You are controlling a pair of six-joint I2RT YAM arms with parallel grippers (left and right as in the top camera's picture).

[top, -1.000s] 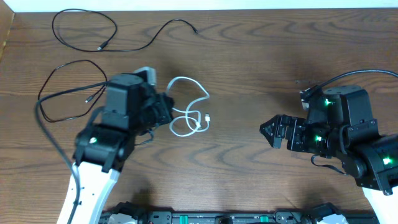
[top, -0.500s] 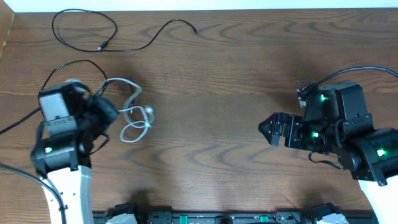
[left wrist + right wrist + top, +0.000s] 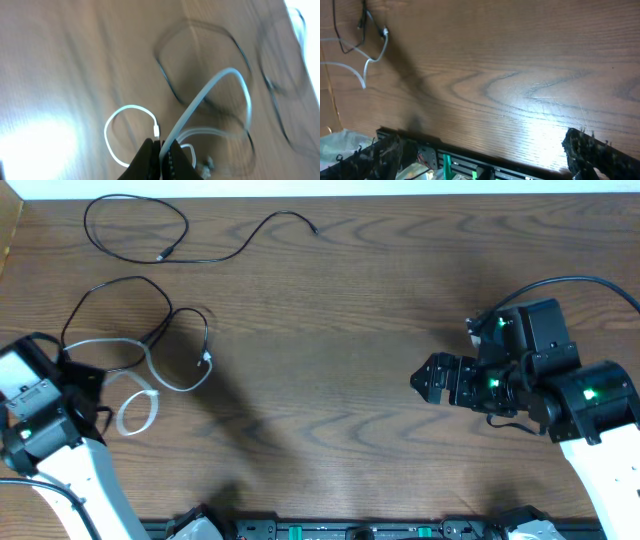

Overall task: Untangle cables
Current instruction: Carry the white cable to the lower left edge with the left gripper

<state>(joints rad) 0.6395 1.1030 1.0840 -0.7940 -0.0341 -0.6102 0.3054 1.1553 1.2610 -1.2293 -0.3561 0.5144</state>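
I should next move my left gripper to the left in the overhead view (image 3: 38, 358), away from the black loop, and open it, because the white cable lies across the loop.
The white cable (image 3: 175, 385) lies in loose loops at the left, crossing one black cable (image 3: 100, 286) that loops just behind it. A second black cable (image 3: 186, 222) lies apart along the far edge. My left gripper (image 3: 98, 385) is at the far left, shut on the white cable. In the left wrist view its jaws (image 3: 160, 159) pinch the white cable (image 3: 210, 85), which arches up above blurred black loops (image 3: 235, 45). My right gripper (image 3: 425, 380) is open and empty at the right, far from the cables. The right wrist view shows its fingers (image 3: 480, 147) spread wide over bare wood.
The brown wooden table (image 3: 340, 310) carries everything. A black rail with green parts (image 3: 470, 160) runs along the front edge. A thick black cord (image 3: 560, 282) arcs off the right arm. The white cable's end (image 3: 370, 60) shows far off in the right wrist view.
My left gripper has swung far to the left, dragging the white cable from the table's middle-left over to the black loop. The white cable has stretched out. The right gripper shifted slightly left.
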